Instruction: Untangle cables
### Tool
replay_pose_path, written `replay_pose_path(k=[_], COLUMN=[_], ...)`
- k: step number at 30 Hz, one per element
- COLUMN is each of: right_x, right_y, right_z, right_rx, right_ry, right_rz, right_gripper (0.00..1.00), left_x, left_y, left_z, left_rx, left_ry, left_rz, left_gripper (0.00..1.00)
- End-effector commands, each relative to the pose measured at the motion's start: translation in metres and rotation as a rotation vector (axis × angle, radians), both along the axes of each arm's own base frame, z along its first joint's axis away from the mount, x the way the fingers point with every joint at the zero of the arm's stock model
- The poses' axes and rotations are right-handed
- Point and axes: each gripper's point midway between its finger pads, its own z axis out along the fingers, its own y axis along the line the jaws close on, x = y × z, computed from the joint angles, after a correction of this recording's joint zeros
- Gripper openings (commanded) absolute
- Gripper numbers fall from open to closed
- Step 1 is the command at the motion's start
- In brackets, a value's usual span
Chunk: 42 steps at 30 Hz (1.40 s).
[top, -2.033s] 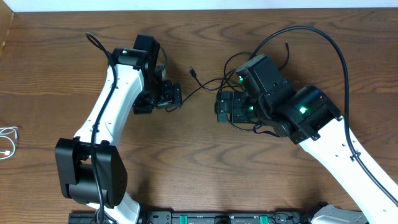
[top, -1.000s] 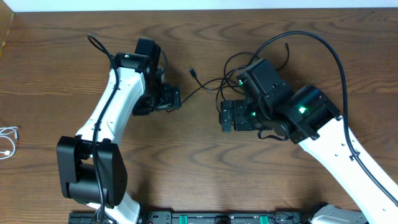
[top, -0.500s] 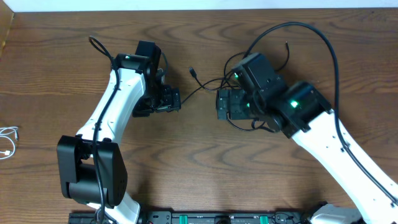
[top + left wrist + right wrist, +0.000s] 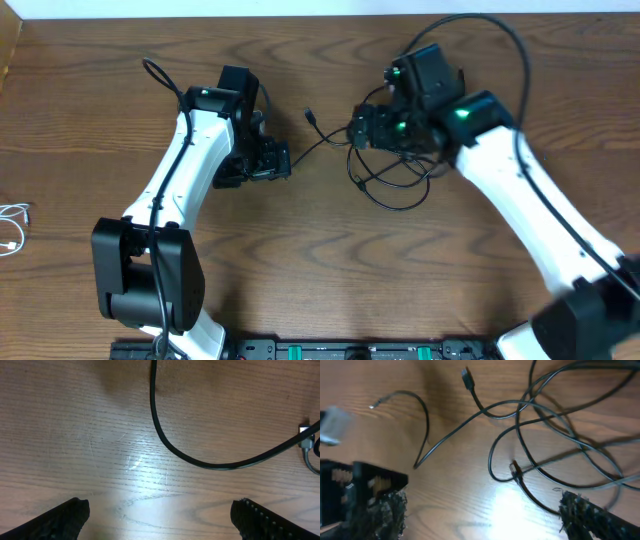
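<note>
My right gripper goes down onto the black cable at the tangle's edge facing my left gripper next, because cables cross there below my open, empty fingers.
Several thin black cables (image 4: 392, 178) lie in tangled loops on the wooden table, right of centre. One strand runs left, its plug end (image 4: 309, 115) pointing up. My right gripper (image 4: 357, 130) hovers open over the tangle's upper left. In the right wrist view the loops (image 4: 540, 415) and two plug ends (image 4: 466, 377) lie beyond the open jaws (image 4: 480, 507), which hold nothing. My left gripper (image 4: 280, 160) is open left of the tangle; in its wrist view a black strand (image 4: 200, 462) curves beyond the empty jaws (image 4: 160, 512). A short white cable (image 4: 12, 225) lies at the far left edge.
The table's back edge (image 4: 320, 15) runs along the top. The left arm's gripper body (image 4: 355, 480) shows at the left of the right wrist view. Thick black robot wires (image 4: 480, 30) arch over the right arm. A black rail (image 4: 330, 350) lines the front edge.
My right arm has swung toward the back of the table, uncovering the cable loops that lay under it. The left arm has stayed almost still.
</note>
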Motion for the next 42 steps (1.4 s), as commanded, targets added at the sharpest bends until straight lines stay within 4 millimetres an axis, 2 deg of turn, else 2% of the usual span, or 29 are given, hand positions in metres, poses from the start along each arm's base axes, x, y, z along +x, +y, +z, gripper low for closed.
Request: replay_pose_path(k=[1,3,9,13,17,19,24,25,28,31,32,34,35,37,41,42], right_x=[0.004,0.008,0.017,0.011,0.01,0.011,0.015,0.015,0.019,0.027,0.028,0.027,0.025,0.021,-0.001,-0.006], right_y=[0.017,0.017,0.029,0.054,0.052,0.048,0.042,0.042,0.039,0.031,0.03,0.029,0.028,0.026,0.015,0.012], right_z=[-0.04,-0.059,-0.118,-0.135,-0.149,-0.152,-0.151,-0.148,-0.123,-0.068,-0.035,0.012,0.045,0.096,0.199,0.217], right_rx=[-0.034,-0.059,-0.079,-0.004,-0.043,-0.076,-0.096,-0.089,-0.059,-0.038,-0.023,0.0,0.016,0.049,0.118,0.126], right_ry=[0.064,0.096,0.18,0.201,0.215,0.208,0.199,0.2,0.195,0.139,0.093,0.013,-0.049,-0.159,-0.431,-0.486], right_rz=[0.051,0.047,0.063,0.184,0.177,0.164,0.149,0.148,0.141,0.138,0.155,0.186,0.198,0.211,0.243,0.248], right_gripper=[0.83,0.76,0.65,0.6,0.51,0.4,0.01,0.01,0.01,0.01,0.01,0.01,0.01,0.01,0.01,0.01], left_x=[-0.002,-0.002,-0.002,-0.002,-0.002,-0.002,-0.002,-0.002,-0.002,-0.002,-0.002,-0.002,-0.002,-0.002,-0.002,-0.002], left_y=[0.003,0.003,0.003,0.003,0.003,0.003,0.003,0.003,0.003,0.003,0.003,0.003,0.003,0.003,0.003,0.003], left_z=[-0.004,-0.004,-0.004,-0.004,-0.004,-0.004,-0.004,-0.004,-0.004,-0.004,-0.004,-0.004,-0.004,-0.004,-0.004,-0.004], left_rx=[0.016,0.016,0.016,0.016,0.016,0.016,0.016,0.016,0.016,0.016,0.016,0.016,0.016,0.016,0.016,0.016], left_ry=[0.014,0.014,0.013,0.014,0.013,0.014,0.014,0.014,0.013,0.014,0.013,0.014,0.013,0.014,0.014,0.014], left_rz=[-0.009,-0.009,-0.009,-0.009,-0.009,-0.009,-0.009,-0.009,-0.009,-0.009,-0.009,-0.009,-0.009,-0.009,-0.009,-0.009], left_gripper=[0.96,0.96,0.96,0.96,0.96,0.96,0.96,0.96,0.96,0.96,0.96,0.96,0.96,0.96,0.96,0.96])
